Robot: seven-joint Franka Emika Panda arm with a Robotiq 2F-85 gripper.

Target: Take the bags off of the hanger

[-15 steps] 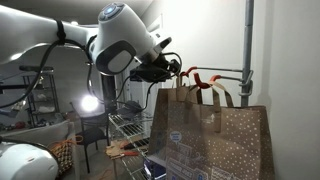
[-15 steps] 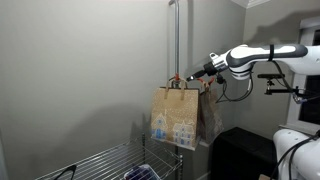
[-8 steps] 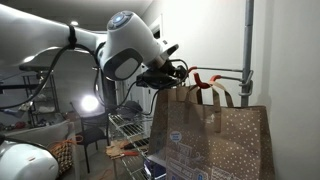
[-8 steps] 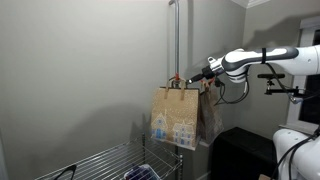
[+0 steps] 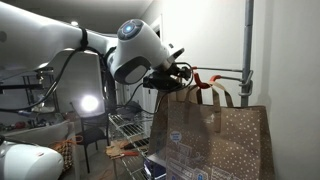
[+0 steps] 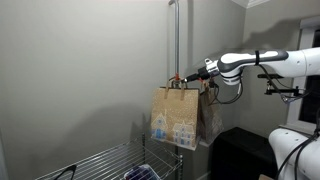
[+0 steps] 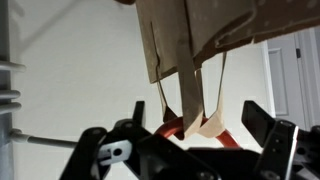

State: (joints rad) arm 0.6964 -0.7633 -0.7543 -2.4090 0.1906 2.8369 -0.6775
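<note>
Next, my gripper stays beside the red hook (image 7: 172,125) and draws its spread fingers together on the thin paper handles, which hang between them.
Two brown dotted paper bags (image 5: 215,140) hang side by side by their flat handles from the red hook end (image 5: 197,76) of the hanger, a thin grey rod (image 5: 228,72) fixed to a vertical pole (image 5: 248,45). They also show in an exterior view (image 6: 180,118). My gripper (image 5: 180,72) is right at the hook, level with the handles (image 7: 190,100). In the wrist view, which stands upside down, its two black fingers (image 7: 185,140) are spread wide on either side of the handles and the red hook (image 7: 172,125). It is open and holds nothing.
A wire shelf rack (image 5: 125,125) stands below and beside the bags and also shows in an exterior view (image 6: 110,160). A bright lamp (image 5: 90,103) glows behind it. A black block (image 6: 240,150) sits under the arm. The wall is close behind the bags.
The arm has shifted toward the hook, bringing the gripper slightly closer to the bag handles. The bags still hang as before.
</note>
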